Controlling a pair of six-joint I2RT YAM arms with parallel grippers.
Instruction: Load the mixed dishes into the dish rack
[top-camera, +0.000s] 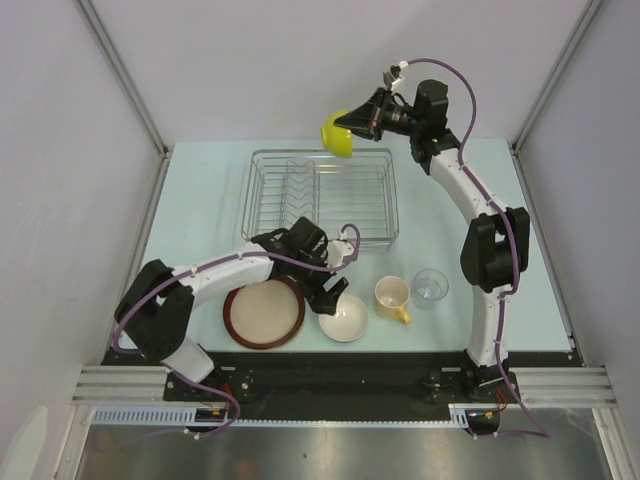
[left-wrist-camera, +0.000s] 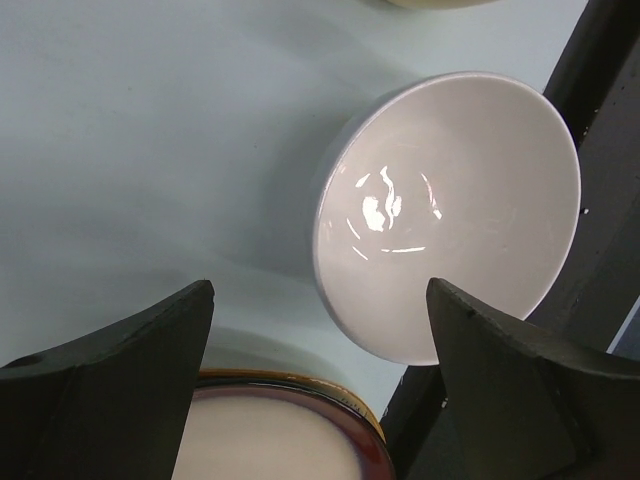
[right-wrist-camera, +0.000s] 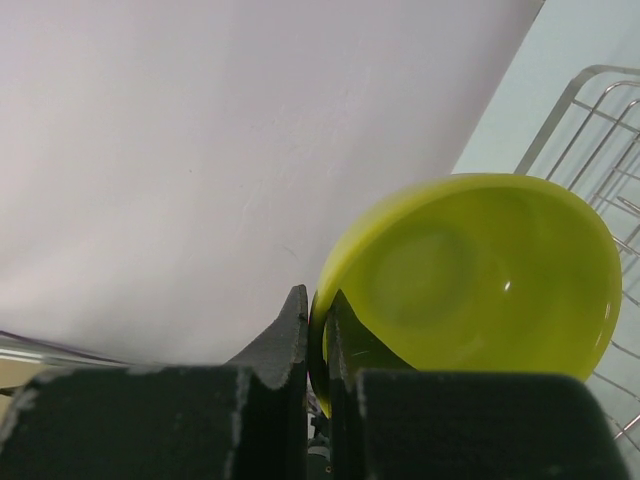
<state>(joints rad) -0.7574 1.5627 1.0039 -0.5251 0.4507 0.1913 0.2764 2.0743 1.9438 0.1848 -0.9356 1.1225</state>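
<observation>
My left gripper lowers its open fingers astride the white bowl's plate-side rim next, since it lies just below and already shows between them.
My right gripper is shut on the rim of the lime-green bowl. It holds the bowl tilted in the air over the far edge of the silver wire dish rack. The rack holds no dishes. My left gripper hangs open and empty just above the table, between the dark-red-rimmed plate and the white bowl. A pale yellow mug and a small clear glass stand to the right of the white bowl.
The plate, white bowl, mug and glass sit in a row near the table's front edge. White walls close in the back and both sides. The mug's rim just shows at the top of the left wrist view.
</observation>
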